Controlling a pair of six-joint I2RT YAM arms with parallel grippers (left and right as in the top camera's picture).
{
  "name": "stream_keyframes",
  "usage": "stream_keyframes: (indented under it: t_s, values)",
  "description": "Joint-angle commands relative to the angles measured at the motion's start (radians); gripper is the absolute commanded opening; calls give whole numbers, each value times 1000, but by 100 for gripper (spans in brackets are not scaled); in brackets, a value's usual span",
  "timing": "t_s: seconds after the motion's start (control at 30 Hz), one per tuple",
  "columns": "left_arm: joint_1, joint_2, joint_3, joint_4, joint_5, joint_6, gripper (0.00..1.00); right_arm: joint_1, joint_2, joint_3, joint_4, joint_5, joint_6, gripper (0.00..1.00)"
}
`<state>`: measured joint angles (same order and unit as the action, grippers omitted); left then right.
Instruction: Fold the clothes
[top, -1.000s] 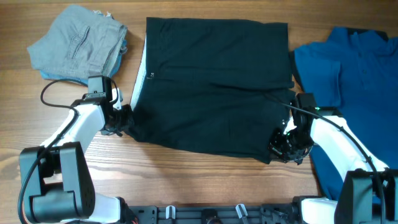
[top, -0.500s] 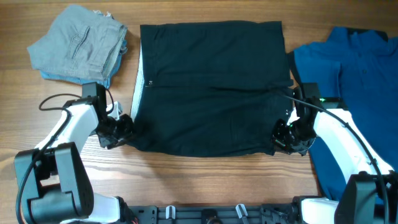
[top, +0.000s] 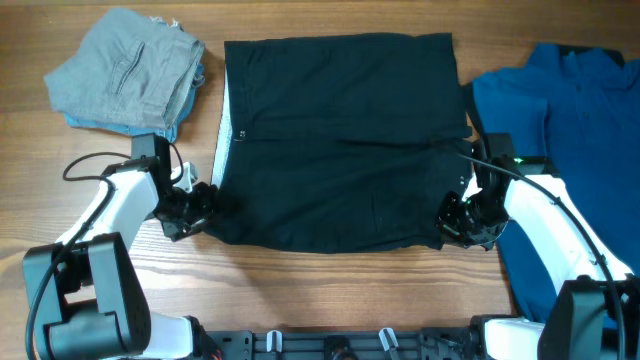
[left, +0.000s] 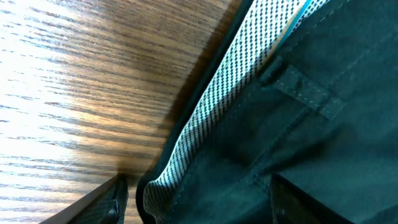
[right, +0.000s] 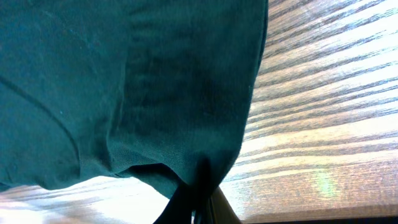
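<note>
The shorts (top: 340, 140) are unfolded. I will lift my right gripper, carry what it pinches toward their far corner (top: 446, 48), which is outward of the gripper beside the shirt, and let go.
The clothes, a black pair of shorts (top: 340, 140), lie spread flat in the middle of the table, with the pale waistband lining (top: 224, 130) along their left edge. My left gripper (top: 205, 205) sits at the near left corner, open. In the left wrist view its fingers (left: 109, 202) stand wide apart with the dotted lining (left: 230, 99) and black fabric lying loose between them. My right gripper (top: 452, 222) is at the near right corner, shut on a pinch of the shorts (right: 124, 81), which bunch into the closed jaws (right: 202, 208).
A folded grey-and-light-blue denim garment (top: 125, 70) lies at the back left. A bright blue shirt (top: 565, 130) covers the right side, under my right arm. Bare wooden table (top: 300, 290) runs along the front edge.
Both arms turned the shorts slightly, so the near edge now lies almost level. My left gripper then opened and let go of the waistband corner. The right grip is unchanged.
</note>
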<state>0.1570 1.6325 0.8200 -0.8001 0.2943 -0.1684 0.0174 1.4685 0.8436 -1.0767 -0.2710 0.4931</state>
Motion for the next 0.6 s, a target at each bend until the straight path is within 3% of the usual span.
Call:
stream_keyframes:
  t_s: [0.0, 0.1, 0.13, 0.17, 0.27, 0.37, 0.43, 0.57]
  values:
    - [3, 37, -35, -9, 5, 2, 42, 2, -16, 16, -1, 20, -11, 5]
    - [3, 37, -35, -12, 9, 3, 21, 2, -16, 16, 2, 21, -10, 5]
    - [3, 37, -35, -8, 8, 3, 8, 2, -16, 16, 3, 21, -2, 5]
    - [3, 37, -35, -5, 1, 3, 4, 2, -16, 16, 3, 24, 6, 5]
    - [11, 32, -2, -36, 1, 7, 4, 2, -16, 18, 7, 59, 13, 5]
    - [50, -3, 150, -203, 2, 7, 4, 2, -18, 60, -17, 65, 14, 4]
    - [82, -53, 305, -395, 35, 3, 4, 2, -45, 142, -64, 65, 5, 4]
    - [101, -156, 367, -505, 68, 3, 4, 2, -140, 340, -216, 134, 4, 4]
